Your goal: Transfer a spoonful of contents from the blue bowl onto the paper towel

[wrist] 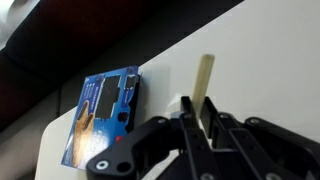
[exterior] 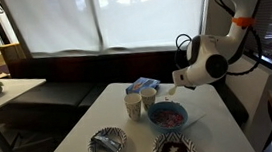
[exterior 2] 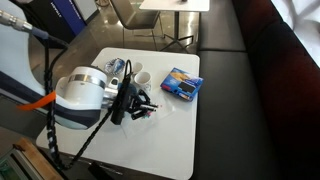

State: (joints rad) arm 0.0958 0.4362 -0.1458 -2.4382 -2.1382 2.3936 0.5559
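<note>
The spoon goes back, away from the carton, and down onto the bare tabletop near the bench next, and my gripper releases it there, since that patch stands empty.
The blue bowl [exterior: 168, 115] with pinkish-red contents [exterior: 168, 113] stands on the white table, in front of two paper cups. My gripper [exterior: 177, 85] hangs just above and behind the bowl's far rim. In the wrist view the gripper [wrist: 199, 101] is shut on a pale, flat spoon handle [wrist: 204, 75] that sticks out past the fingertips; the spoon's scoop end is hidden. In an exterior view the gripper [exterior 2: 143, 106] is over the middle of the table. The paper towel lies on the white tabletop beside the blue bowl.
A blue-and-white carton [exterior: 142, 85] [exterior 2: 181, 83] [wrist: 105, 115] lies at the table's far side. Two paper cups [exterior: 139, 103] stand beside it. A grey-and-white patterned bowl [exterior: 107, 142] and a similar bowl with dark contents sit near the front edge. A dark bench runs behind the table.
</note>
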